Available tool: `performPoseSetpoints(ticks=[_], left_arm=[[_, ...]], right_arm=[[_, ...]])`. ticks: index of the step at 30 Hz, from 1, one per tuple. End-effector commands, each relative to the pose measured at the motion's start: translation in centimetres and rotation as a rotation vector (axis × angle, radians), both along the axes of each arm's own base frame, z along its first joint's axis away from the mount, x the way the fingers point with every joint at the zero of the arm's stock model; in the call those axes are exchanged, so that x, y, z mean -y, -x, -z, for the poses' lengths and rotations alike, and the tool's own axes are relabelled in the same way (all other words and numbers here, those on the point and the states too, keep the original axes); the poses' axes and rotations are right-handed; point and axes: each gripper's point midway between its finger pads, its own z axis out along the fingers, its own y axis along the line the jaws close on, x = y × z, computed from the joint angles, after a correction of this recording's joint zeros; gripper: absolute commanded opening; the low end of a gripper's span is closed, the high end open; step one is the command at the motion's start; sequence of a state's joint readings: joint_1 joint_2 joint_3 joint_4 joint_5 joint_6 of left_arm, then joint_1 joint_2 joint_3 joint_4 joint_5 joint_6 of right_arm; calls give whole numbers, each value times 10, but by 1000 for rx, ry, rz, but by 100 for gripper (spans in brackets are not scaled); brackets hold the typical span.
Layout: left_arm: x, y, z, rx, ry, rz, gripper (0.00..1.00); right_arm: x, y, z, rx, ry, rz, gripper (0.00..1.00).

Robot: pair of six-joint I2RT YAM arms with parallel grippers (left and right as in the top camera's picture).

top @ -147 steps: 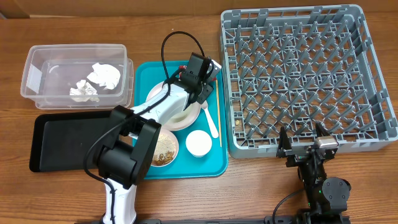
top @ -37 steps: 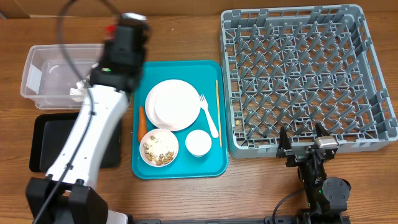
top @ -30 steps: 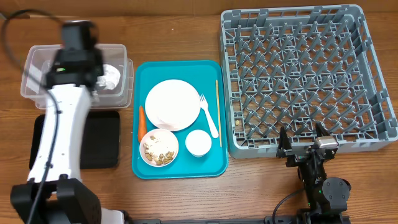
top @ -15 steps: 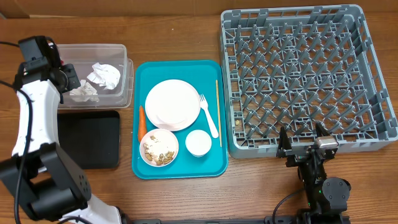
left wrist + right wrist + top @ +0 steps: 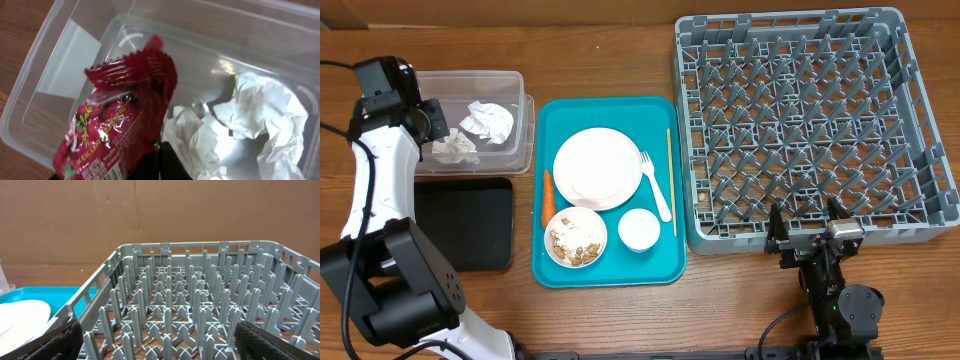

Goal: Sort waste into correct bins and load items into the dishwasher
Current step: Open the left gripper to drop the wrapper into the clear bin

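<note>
My left gripper should lower and release the red snack wrapper [image 5: 120, 115] beside the napkins.
My left gripper [image 5: 157, 161] is shut on the shiny red snack wrapper [image 5: 120, 115], which hangs over the left end of the clear tub [image 5: 60, 65]. Crumpled white napkins [image 5: 260, 115] lie in the tub to its right. From overhead the left gripper [image 5: 428, 120] sits above that tub [image 5: 525, 100]. My right gripper [image 5: 808, 232] stands open at the front edge of the grey dish rack [image 5: 685, 130], nothing between its fingers [image 5: 65, 336]. On the teal tray [image 5: 660, 268] are the plate [image 5: 595, 165], a bowl of scraps [image 5: 575, 237], cup [image 5: 640, 230], fork [image 5: 656, 185], stick [image 5: 671, 180] and carrot [image 5: 548, 192].
The shallow black tray [image 5: 470, 225] lies just in front of the clear tub, partly under my left arm. The dish rack [image 5: 200, 247] fills the right wrist view, its pegs bare. Brown cardboard stands behind the table.
My left arm has swung left from the teal tray to the clear tub, carrying the red wrapper; over the last half second it barely shifted. The right arm has not moved.
</note>
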State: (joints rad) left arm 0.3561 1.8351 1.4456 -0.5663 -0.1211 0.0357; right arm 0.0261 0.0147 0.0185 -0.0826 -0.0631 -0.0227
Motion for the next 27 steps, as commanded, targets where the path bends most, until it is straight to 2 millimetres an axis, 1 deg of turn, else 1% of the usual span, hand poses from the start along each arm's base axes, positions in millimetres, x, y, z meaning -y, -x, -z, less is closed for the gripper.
performPoseSetpoints(ticks=[1,8,12,20,22,23,25,26,27], left_arm=[[1,-7,14,-3,32,17,4],[-1,-12,25,-6,34,15,4],[-2,-15,29,5,40,1,5],[-6,-18,47,-16,49,-5,8],[-6,-18,48,-16,48,-5,9],[-7,-19,47,-12,44,-6,12],[-8,-21,45,-1,40,-6,23],[-8,-22,45,2,38,-6,25],[-8,-23,44,6,37,-6,33]], right_arm=[[0,0,2,5,1,2,100],[0,0,2,5,1,2,100],[0,0,2,5,1,2,100],[0,0,2,5,1,2,100],[0,0,2,5,1,2,100],[0,0,2,5,1,2,100],[0,0,2,5,1,2,100],[0,0,2,5,1,2,100],[0,0,2,5,1,2,100]])
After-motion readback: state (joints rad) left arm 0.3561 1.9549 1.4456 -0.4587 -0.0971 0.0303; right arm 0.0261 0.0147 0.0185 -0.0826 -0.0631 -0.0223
